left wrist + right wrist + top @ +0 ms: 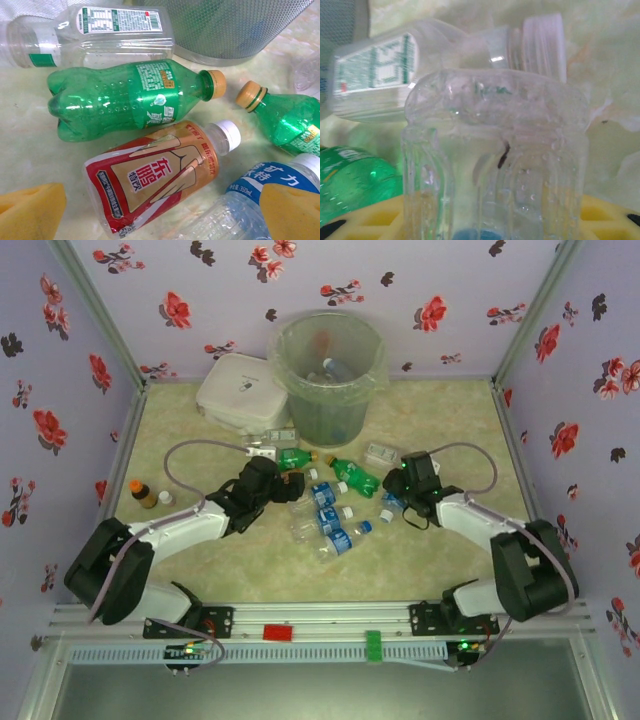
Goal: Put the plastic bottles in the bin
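Observation:
The right gripper lifts the clear ribbed bottle outward over the bin's opening next, since that opening lies higher and outward of my gripper.
Several plastic bottles lie in a heap mid-table, in front of the grey-green bin. My left gripper is open just above them. Its yellow pads stand either side of the orange-red bottle, which lies on the table. Beyond it lie a green bottle, a second green one, a clear white-labelled bottle and a blue-labelled bottle. My right gripper is shut on a clear ribbed bottle, whose base points away from the wrist.
A flat white lidded container sits left of the bin. A small brown bottle with an orange cap stands at the left. Another clear white-labelled bottle lies right of the bin. Floral walls close in on three sides.

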You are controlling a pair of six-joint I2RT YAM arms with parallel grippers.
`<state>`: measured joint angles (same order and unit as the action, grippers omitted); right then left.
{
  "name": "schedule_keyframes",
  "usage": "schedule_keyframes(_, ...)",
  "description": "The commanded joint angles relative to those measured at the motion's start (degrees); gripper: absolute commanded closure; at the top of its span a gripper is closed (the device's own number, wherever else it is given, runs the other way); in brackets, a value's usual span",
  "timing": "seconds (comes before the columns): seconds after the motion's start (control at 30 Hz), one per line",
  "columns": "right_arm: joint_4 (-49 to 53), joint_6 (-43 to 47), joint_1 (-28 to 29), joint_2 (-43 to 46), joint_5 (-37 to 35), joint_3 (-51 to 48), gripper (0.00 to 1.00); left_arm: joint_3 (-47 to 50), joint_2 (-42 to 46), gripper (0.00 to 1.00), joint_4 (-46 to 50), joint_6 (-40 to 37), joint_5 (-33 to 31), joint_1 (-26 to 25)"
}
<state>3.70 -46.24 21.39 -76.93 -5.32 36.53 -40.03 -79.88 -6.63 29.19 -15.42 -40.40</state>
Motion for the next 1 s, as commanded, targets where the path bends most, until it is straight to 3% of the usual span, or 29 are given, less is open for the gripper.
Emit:
schedule_keyframes(0.0, 5.78, 5.02, 0.08, 4.33, -2.52, 4.48, 0.64, 0.46, 1.83, 0.0, -0.98, -2.26, -3.51, -0.03)
schedule_keyframes(0.17, 13.73, 12.12, -0.11, 9.02, -4.49, 14.44, 0.65, 1.24, 3.37, 0.0, -1.63, -3.89, -5.67, 0.84)
schedule_keyframes(0.37, 22.97, 20.26, -0.09, 6.43, -2.92, 34.01, 0.64, 4.48, 6.88, 0.0, -2.15, -2.53, -5.52, 5.13)
schedule_keyframes(0.77, 4.39, 15.74, 2.73, -11.01, 8.68, 55.85, 0.65, 10.12, 13.47, 0.0, -0.45, 1.76, -1.28, 8.94)
schedule_keyframes(0.97, 2.52, 14.27, 5.16, -23.72, 10.98, 68.23, 0.65, 12.54, 16.3, 0.0, 0.24, 3.07, -0.88, 8.98)
